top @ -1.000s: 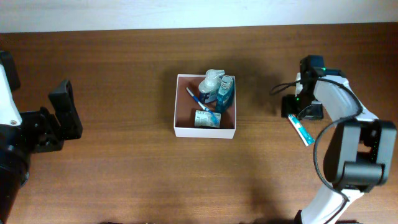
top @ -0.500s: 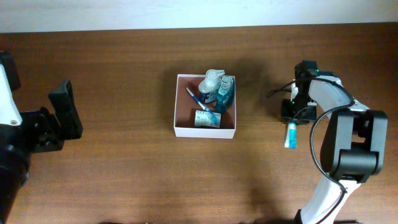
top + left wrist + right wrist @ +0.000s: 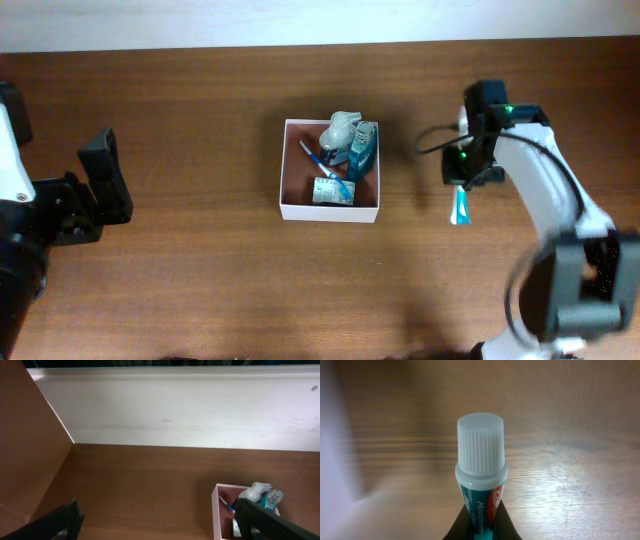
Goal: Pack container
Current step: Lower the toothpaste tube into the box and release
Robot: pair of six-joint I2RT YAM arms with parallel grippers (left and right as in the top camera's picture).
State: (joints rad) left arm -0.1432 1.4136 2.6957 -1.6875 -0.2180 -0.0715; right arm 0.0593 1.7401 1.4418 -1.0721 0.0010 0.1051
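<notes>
I will lift my right gripper to clear the side of the container, which stands to its left in the overhead view, then turn, lower the tube point(image 3: 460, 206) next to the toothbrush and let go of it.
The container point(image 3: 328, 212), a square white-walled box with a reddish-brown inside, sits mid-table and holds several toiletries. My right gripper point(image 3: 462, 180) hovers to its right, shut on a teal and white toothpaste tube point(image 3: 460, 206) that hangs from it. In the right wrist view the tube point(image 3: 481, 462) points its ribbed white cap away, pinched between my dark fingers point(image 3: 464, 526) of the right gripper point(image 3: 483, 524). My left gripper point(image 3: 100, 190) stands open at the far left, nothing between its fingers point(image 3: 56, 524). The container's corner point(image 3: 216, 515) shows in the left wrist view.
Inside the container lie a white spray bottle point(image 3: 342, 128), a teal bottle point(image 3: 364, 148), a blue toothbrush point(image 3: 314, 158) and a green-and-white packet point(image 3: 332, 191). A pale wall point(image 3: 175, 405) borders the table's far edge.
My right gripper has shut on the toothpaste tube, which lay slanted on the table, and carried it left toward the container. The left arm has not moved.
</notes>
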